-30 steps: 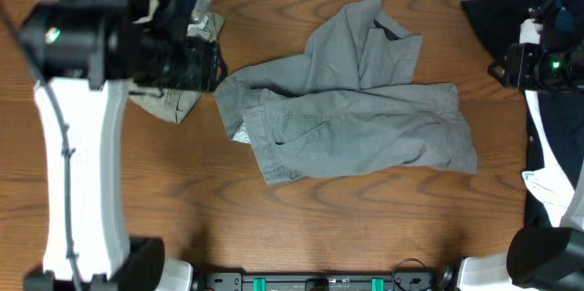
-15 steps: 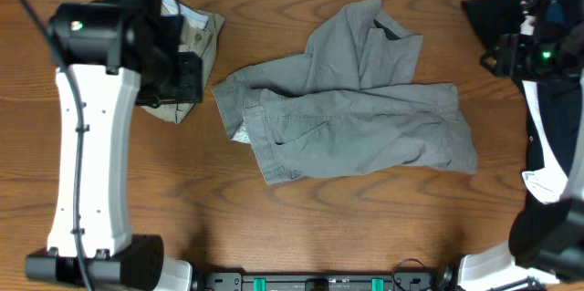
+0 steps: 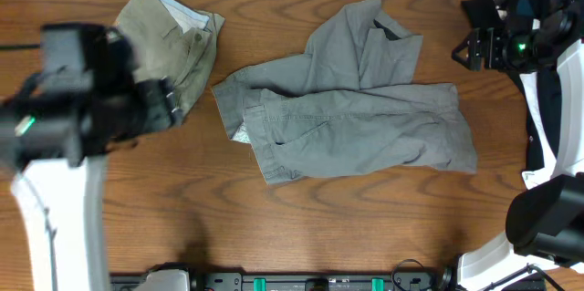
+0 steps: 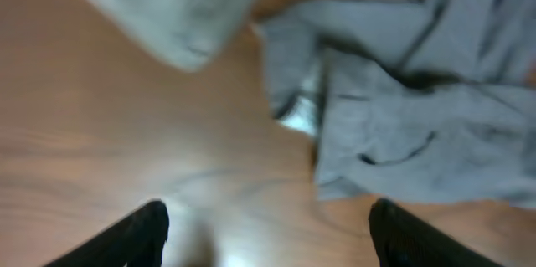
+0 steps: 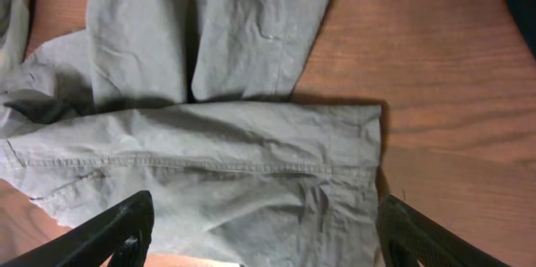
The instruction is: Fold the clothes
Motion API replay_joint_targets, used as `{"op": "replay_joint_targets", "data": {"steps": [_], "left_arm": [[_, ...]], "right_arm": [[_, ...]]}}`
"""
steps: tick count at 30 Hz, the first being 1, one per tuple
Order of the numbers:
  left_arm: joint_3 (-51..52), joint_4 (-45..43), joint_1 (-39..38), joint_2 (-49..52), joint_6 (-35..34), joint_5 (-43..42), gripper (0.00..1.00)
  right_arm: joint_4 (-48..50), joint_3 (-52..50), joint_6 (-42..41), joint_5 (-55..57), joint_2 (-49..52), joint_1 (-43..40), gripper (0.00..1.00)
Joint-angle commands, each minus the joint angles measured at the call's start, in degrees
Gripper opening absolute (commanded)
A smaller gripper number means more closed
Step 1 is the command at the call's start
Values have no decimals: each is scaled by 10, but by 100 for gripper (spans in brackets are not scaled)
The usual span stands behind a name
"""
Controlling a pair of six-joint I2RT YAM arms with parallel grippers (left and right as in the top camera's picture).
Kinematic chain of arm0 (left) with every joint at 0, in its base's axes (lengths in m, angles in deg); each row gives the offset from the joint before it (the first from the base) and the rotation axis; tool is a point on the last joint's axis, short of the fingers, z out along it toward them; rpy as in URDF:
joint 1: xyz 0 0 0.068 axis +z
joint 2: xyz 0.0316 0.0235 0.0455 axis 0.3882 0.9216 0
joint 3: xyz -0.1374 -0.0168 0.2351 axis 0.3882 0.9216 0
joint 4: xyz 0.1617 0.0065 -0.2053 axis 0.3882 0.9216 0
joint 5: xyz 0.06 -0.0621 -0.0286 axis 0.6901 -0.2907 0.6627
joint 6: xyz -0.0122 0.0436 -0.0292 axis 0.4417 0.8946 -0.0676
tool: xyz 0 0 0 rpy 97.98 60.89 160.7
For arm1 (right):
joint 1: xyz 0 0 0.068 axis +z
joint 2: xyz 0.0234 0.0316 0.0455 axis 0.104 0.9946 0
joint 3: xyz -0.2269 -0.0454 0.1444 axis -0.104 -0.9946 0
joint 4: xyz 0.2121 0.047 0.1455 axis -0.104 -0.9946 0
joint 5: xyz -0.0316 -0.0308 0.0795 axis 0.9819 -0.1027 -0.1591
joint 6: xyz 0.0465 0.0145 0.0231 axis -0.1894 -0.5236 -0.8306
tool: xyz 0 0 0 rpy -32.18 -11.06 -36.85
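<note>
I will swing the fingers of my left gripper to its right in the overhead view next and tilt them down onto the waistband's exposed edge (image 3: 259, 138) (image 4: 335, 133). That edge lies below my gripper on that side.
The grey shorts (image 3: 351, 113) lie crumpled in the middle of the table, one leg bent up toward the back; they also show in the left wrist view (image 4: 419, 108) and in the right wrist view (image 5: 218, 133). The khaki-green shorts (image 3: 178, 40) lie at the back left and show blurred in the left wrist view (image 4: 163, 7). A black garment (image 3: 497, 17) and a white one (image 3: 547, 181) lie at the right edge. My left gripper (image 4: 268, 233) is open and empty above bare wood, left of the grey shorts. My right gripper (image 5: 260, 233) is open and empty above the grey shorts.
The wooden table (image 3: 301, 227) runs under everything. The left arm (image 3: 82, 118) hangs over the left side, the right arm (image 3: 520, 45) over the back right near the black garment. The arm bases stand at the front edge.
The left arm has swung forward and left, uncovering the khaki-green shorts. The right arm has moved left, toward the grey shorts. The clothes have not moved.
</note>
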Motion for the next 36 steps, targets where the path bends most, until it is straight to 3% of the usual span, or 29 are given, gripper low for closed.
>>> {"op": "replay_joint_targets", "data": {"steps": [1, 7, 10, 15, 18, 22, 24, 30, 36], "left_arm": [[107, -73, -6, 70, 27, -170, 78], [171, -183, -24, 186, 56, -264, 77], [171, -197, -41, 239, 94, -327, 70], [172, -185, -75, 276, 133, -351, 49], [172, -172, -93, 276, 157, -348, 41], [172, -119, -111, 275, 166, -350, 13], [171, -64, -121, 273, 166, -351, 6], [172, 69, -172, 263, 177, -348, 6], [172, 107, -249, 261, 174, -346, 6]], "right_arm": [[-1, 1, -9, -12, 17, 10, 80], [-9, 0, -9, -12, 27, 17, 75], [-10, 0, -9, -12, 27, 19, 75], [-15, 0, -9, -11, 27, 20, 75], [-16, 0, -9, -12, 27, 20, 75], [-16, 0, -9, -12, 27, 20, 75], [-16, 0, -9, -11, 27, 20, 75], [-16, 0, -9, 5, 27, 20, 75], [-21, 0, -9, 25, 27, 20, 76]]}}
